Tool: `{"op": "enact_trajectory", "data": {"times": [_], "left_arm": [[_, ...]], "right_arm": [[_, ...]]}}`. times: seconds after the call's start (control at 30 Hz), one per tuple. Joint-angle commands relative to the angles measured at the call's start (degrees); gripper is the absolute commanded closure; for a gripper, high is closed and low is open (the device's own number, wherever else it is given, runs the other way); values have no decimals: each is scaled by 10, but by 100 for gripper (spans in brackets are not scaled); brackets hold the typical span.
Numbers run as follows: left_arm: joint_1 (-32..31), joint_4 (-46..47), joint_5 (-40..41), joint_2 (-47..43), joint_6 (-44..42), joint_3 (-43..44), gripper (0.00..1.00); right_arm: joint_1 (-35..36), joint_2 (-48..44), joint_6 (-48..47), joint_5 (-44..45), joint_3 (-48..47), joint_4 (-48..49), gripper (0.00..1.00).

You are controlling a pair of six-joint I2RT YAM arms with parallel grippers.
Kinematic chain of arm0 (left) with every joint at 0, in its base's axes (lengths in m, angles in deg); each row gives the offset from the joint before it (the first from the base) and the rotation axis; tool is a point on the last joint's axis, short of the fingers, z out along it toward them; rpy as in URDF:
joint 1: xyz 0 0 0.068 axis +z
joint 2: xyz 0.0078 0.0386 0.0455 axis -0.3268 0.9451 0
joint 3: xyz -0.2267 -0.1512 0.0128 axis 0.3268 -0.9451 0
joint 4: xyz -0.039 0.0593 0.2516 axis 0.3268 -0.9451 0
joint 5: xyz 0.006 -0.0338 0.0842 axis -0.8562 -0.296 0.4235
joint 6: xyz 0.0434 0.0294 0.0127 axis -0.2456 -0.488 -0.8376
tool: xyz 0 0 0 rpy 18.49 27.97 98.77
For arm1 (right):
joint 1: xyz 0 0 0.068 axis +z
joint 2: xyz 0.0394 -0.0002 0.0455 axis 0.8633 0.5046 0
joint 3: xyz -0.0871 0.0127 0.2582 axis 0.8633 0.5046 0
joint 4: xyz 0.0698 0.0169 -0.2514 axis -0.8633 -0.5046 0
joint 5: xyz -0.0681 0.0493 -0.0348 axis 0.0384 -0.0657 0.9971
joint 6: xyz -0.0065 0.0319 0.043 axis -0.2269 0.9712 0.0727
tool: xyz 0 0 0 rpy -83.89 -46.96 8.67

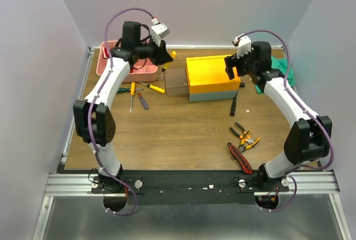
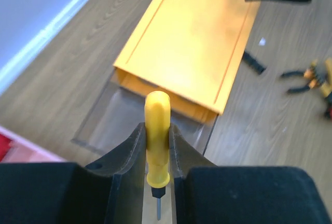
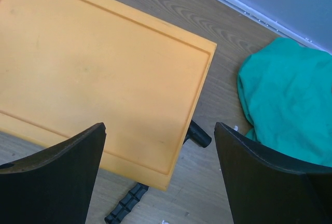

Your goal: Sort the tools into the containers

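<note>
My left gripper is above the toolbox's open grey section (image 1: 177,78) (image 2: 124,120), which lies to its right in the top view, so I will move it that way and lower it to release the screwdriver.
My left gripper (image 2: 156,128) is shut on a yellow-handled screwdriver (image 2: 157,105), whose tip points down toward the toolbox's open clear compartment (image 2: 124,120). From above, this gripper (image 1: 166,56) hangs between the pink tray (image 1: 119,65) and the toolbox's yellow lid (image 1: 214,74). My right gripper (image 3: 161,146) is open and holds nothing, above the right edge of the lid (image 3: 93,63). The black hammer (image 3: 127,203) lies partly hidden under that edge. More screwdrivers (image 1: 142,93) lie left of the toolbox. The orange-and-black pliers (image 1: 245,137) and the red-and-black cutter (image 1: 240,158) lie at the front right.
A green cloth (image 3: 290,99) is bunched at the back right beside the toolbox. The back wall runs close behind the tray and toolbox. A metal rail (image 1: 78,106) borders the table's left side.
</note>
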Motion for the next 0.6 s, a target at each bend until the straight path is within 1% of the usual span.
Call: {"op": "enact_trajectory", "data": {"times": [0.0, 0.03, 0.07, 0.13, 0.2, 0.27, 0.3, 0.33, 0.37, 0.4, 0.43, 0.47, 0.5, 0.53, 0.57], "left_arm": [[-32, 291, 38, 28, 313, -81, 100], [-36, 318, 46, 37, 335, -79, 100], [-40, 326, 53, 56, 383, -79, 100], [-47, 363, 72, 70, 415, -81, 100], [-52, 362, 101, 87, 425, -78, 100], [-52, 341, 114, 102, 424, -68, 100], [-52, 330, 117, 108, 410, -61, 89], [-52, 271, 115, 115, 399, -46, 76], [-52, 237, 112, 131, 391, -3, 67], [-50, 206, 110, 136, 384, 18, 59], [-49, 167, 106, 136, 377, 43, 53], [-43, 161, 103, 122, 376, 44, 50], [-38, 163, 102, 109, 376, 41, 42], [-35, 171, 103, 94, 372, 33, 37], [-27, 172, 106, 67, 354, 23, 33]], "right_arm": [[0, -8, -12, 6, 22, -6, 7], [0, -11, -13, 6, 26, -6, 7], [0, -13, -13, 7, 30, -4, 7], [0, -20, -13, 4, 42, -2, 6], [-1, -26, -12, 2, 48, -3, 6], [-1, -29, -13, -1, 55, -2, 6], [-1, -30, -13, -1, 56, -1, 6], [0, -31, -14, -2, 58, -1, 6], [0, -32, -15, -2, 62, -1, 6], [-1, -32, -16, -1, 61, -1, 6], [0, -33, -18, -1, 62, -1, 5], [0, -32, -20, -1, 61, 1, 5], [-1, -34, -20, 0, 62, 2, 5], [0, -34, -20, 0, 62, 3, 5], [0, -34, -21, 0, 63, 4, 5]]}}
